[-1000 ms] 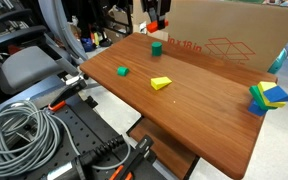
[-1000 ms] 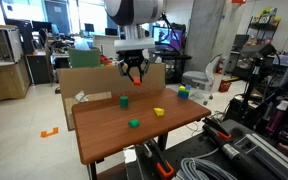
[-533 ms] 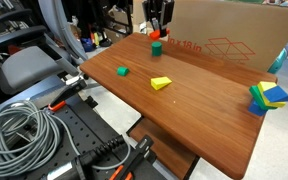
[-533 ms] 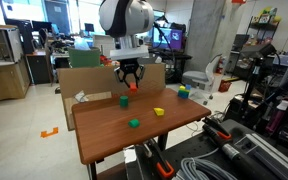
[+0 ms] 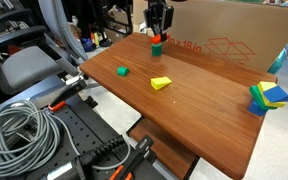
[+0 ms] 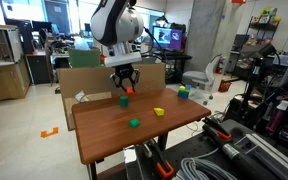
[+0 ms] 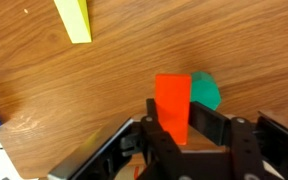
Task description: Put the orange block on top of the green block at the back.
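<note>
I should move my gripper to its right in the wrist view, lower the orange block and let go of it, because the green block's top point(image 7: 206, 91) is below my gripper on that side.
My gripper point(image 5: 156, 30) point(image 6: 128, 88) point(image 7: 179, 128) is shut on the orange block point(image 5: 156, 38) point(image 6: 130, 91) point(image 7: 172, 102), jaws clamped on its two sides. It holds the block just above the green block at the back point(image 5: 156, 47) point(image 6: 124, 101), close to the cardboard box. In the wrist view the green block point(image 7: 208, 93) shows partly behind the orange one, offset to its right. Whether the two blocks touch cannot be told.
A second green block point(image 5: 123, 71) point(image 6: 134, 124) and a yellow wedge point(image 5: 161, 83) point(image 6: 159, 112) point(image 7: 74, 20) lie mid-table. A blue, green and yellow pile point(image 5: 267, 97) point(image 6: 182, 93) sits at one end. The cardboard box point(image 5: 234, 35) lines the wooden table's point(image 5: 204, 120) back edge.
My gripper has come down with the orange block, from well above the table to just over the back green block. Nothing else moved.
</note>
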